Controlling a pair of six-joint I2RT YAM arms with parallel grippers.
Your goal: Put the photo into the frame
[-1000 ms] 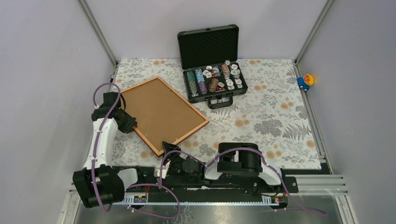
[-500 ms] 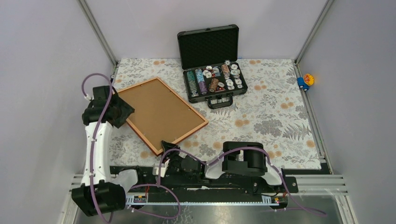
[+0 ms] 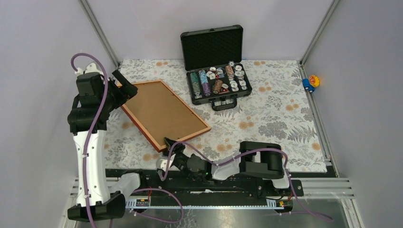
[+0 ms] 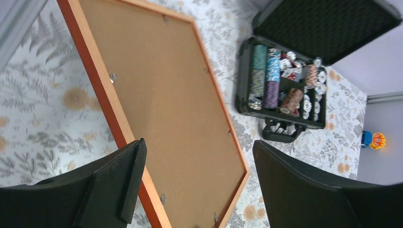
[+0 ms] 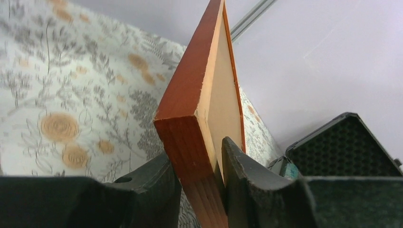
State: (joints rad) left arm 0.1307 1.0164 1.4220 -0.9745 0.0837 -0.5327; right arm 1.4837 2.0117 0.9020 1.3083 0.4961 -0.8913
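The frame's backing board (image 3: 164, 114) faces up. So my right gripper next needs to lift the frame, turn it over, put it down on the floral cloth (image 3: 127, 135) and let go of the frame's corner.
The orange-brown wooden frame (image 3: 141, 129) is held tilted, back side up, over the left half of the floral cloth, its left side raised off the cloth and its brown backing board (image 3: 164, 114) filling it. The photo is hidden. My left gripper (image 3: 124, 86) hangs open above the frame's far left corner; in its wrist view the jaws (image 4: 198, 149) stand wide apart with the frame rim (image 4: 107, 102) and board (image 4: 176, 95) well below them. My right gripper (image 3: 170, 146) is shut on the frame's near corner; its wrist view shows the corner (image 5: 190, 99) pinched between the two fingers (image 5: 197, 156).
An open black case of chips (image 3: 216, 80) stands at the back centre, close to the frame's far right side, and is visible from both wrists (image 4: 280, 85) (image 5: 342, 142). A small blue and orange toy (image 3: 311, 81) sits by the right wall. Walls close in on both sides.
My left gripper let go of the frame's left edge, opened wide, and rose up and back. The right arm stretched forward a little, still gripping the near corner.
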